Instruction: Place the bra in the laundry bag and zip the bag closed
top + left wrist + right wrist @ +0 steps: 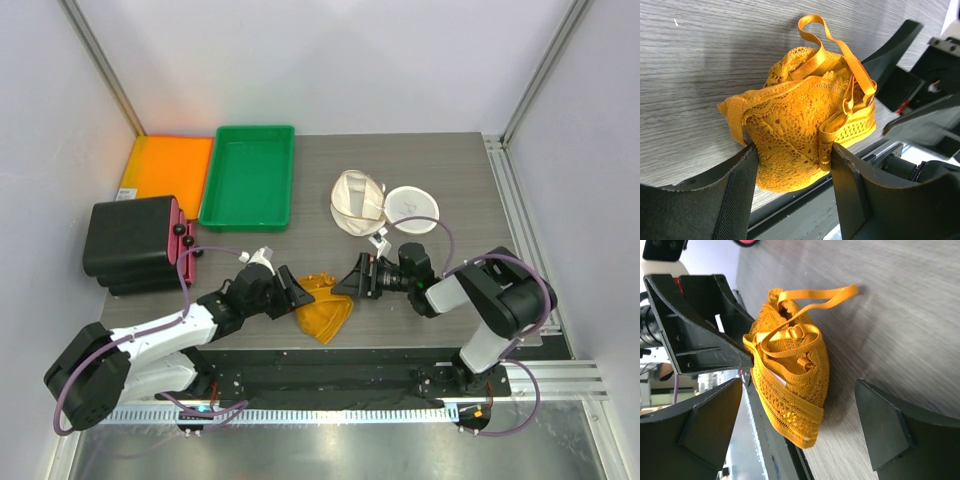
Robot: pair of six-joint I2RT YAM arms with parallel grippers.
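The robot's right gripper needs to move toward the left gripper, go around the bra's side with the straps, and close, since the bra (325, 314) is just beyond the spread fingers.
The bra (325, 314) is a bunched orange-yellow lace garment at the table's near edge, just short of the black rail. My left gripper (298, 297) is closed on it: in the left wrist view both fingers (742, 185) press the sides of the bra (800, 125). My right gripper (345, 283) is open and empty, facing the bra from the right; the bra (790, 375) lies just beyond its spread fingers (880, 425). The laundry bag (356, 200) lies open at the back, its round lid panel (411, 208) flipped to the right.
A green tray (248, 175) and a flat orange tray (168, 165) sit at the back left. A black box (130, 240) stands at the left edge. The table's front edge and metal rail (805, 210) run just in front of the bra.
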